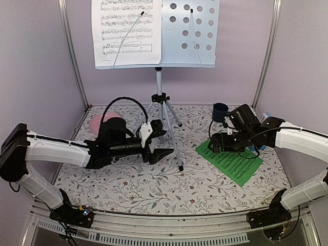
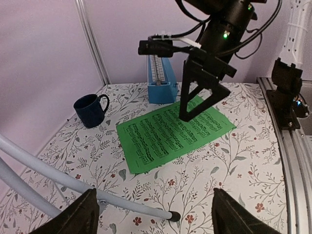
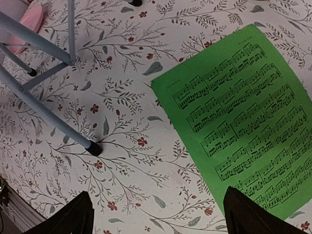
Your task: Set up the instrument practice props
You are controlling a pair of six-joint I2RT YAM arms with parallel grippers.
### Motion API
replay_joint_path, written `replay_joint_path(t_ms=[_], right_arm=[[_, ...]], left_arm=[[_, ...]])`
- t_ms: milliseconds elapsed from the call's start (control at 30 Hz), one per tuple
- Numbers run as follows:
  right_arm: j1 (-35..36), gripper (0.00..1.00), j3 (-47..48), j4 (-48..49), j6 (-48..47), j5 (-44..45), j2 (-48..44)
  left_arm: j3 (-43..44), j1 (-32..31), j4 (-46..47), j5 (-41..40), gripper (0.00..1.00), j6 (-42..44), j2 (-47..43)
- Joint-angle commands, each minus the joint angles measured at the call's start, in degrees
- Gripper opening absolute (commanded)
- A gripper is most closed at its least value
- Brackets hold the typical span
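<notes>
I should move my right gripper down and to the left in the top view next, onto the green page's corner nearest the tripod, because the green page lies flat.
The pale perforated music stand [image 1: 189,31] rises at the back on a silver tripod [image 1: 161,110]. A white sheet-music page [image 1: 127,31] rests on its left half. On the table at the right lies a green page [image 1: 229,160], flat. My left gripper [image 1: 163,142] is open beside the tripod's front leg [image 2: 97,190], with nothing between its fingers [image 2: 83,214]. My right gripper [image 1: 218,143] hovers open over the green page's [image 3: 243,122] left edge, holding nothing. Behind the right gripper stands the blue metronome [image 2: 161,80].
A dark blue mug [image 1: 220,111] stands at the back right near the wall. A pink plate [image 1: 100,122] lies at the back left behind my left arm. The tripod's foot [image 3: 95,148] rests left of the green page. Frame posts rise at both back corners.
</notes>
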Motion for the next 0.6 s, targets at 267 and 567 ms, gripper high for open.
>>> replay_joint_path(t_ms=[267, 567], right_arm=[[-6.8, 0.85, 4.0, 9.9, -3.2, -2.4, 18.5], [-2.3, 0.77, 18.7, 8.5, -3.6, 1.7, 33.8]], left_arm=[[1.9, -0.8, 4.9, 1.6, 0.79, -0.3, 2.1], [-1.1, -0.8, 5.5, -2.5, 0.79, -0.8, -0.7]])
